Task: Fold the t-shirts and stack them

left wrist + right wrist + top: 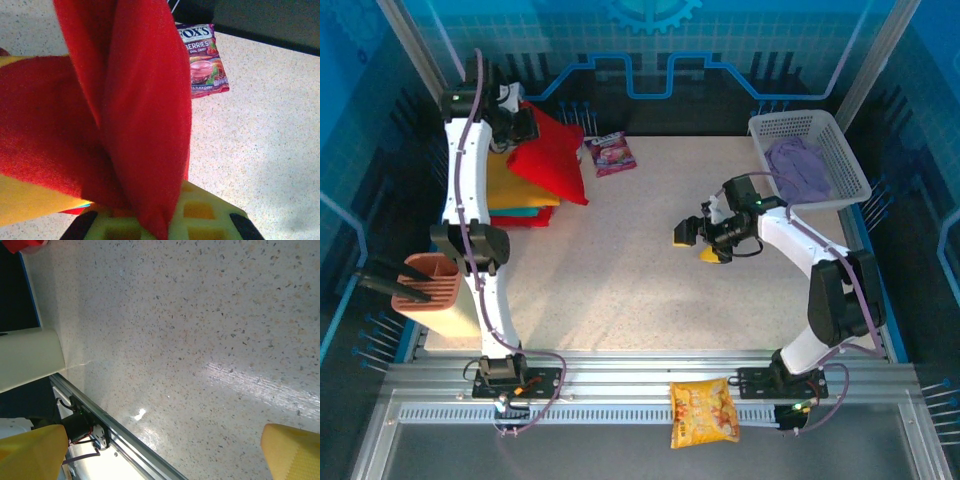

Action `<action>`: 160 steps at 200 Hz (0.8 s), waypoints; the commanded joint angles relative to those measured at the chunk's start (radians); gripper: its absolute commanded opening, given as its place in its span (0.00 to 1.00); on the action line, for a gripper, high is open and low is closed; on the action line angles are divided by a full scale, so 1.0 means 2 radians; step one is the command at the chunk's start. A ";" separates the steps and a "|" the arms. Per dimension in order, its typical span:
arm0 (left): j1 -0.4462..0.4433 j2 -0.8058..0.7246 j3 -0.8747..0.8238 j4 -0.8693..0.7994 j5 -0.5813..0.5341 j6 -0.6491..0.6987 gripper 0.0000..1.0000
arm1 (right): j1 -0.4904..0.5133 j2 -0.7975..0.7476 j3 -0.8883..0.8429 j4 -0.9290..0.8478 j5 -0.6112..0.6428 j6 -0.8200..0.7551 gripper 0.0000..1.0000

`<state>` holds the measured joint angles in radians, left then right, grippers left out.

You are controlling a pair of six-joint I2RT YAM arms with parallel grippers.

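Note:
The stack lies below my left gripper, so I should lower away from the purple candy bag and release the red t-shirt (556, 152) onto the mustard yellow t-shirt (515, 188).
My left gripper (523, 127) is at the far left of the table, shut on a bright red t-shirt (556, 152) that hangs from it in a folded slab. In the left wrist view the red cloth (140, 115) is pinched between the yellow-green fingers (210, 220). Under it lies a stack with a mustard yellow t-shirt (515, 188) on top, a teal edge (520, 211) and more red cloth below. A pale lilac t-shirt (798, 168) lies in the white basket (845, 150). My right gripper (705, 240) hovers open over the bare mid-table, its yellow fingertips (292, 452) wide apart.
A purple candy bag (612, 153) lies just right of the red shirt, also at the top of the left wrist view (202, 60). An orange snack bag (703, 412) lies on the front rail. A brown ribbed holder (425, 290) stands at the near left edge.

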<state>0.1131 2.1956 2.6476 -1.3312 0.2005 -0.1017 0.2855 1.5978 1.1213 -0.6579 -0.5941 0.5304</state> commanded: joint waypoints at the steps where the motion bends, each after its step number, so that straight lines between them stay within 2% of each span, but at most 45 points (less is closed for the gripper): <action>1: 0.014 -0.024 0.021 0.021 0.017 0.011 0.00 | 0.008 0.003 0.014 -0.016 0.005 0.001 1.00; 92: 0.064 -0.020 0.020 0.020 0.025 0.045 0.00 | 0.032 0.030 0.022 -0.025 0.016 -0.001 1.00; 160: 0.085 0.026 -0.026 0.045 -0.030 0.067 0.00 | 0.057 0.042 0.027 -0.032 0.026 0.000 1.00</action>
<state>0.2573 2.1994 2.6297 -1.2903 0.1978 -0.0082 0.3805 1.6646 1.1412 -0.6876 -0.5529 0.5304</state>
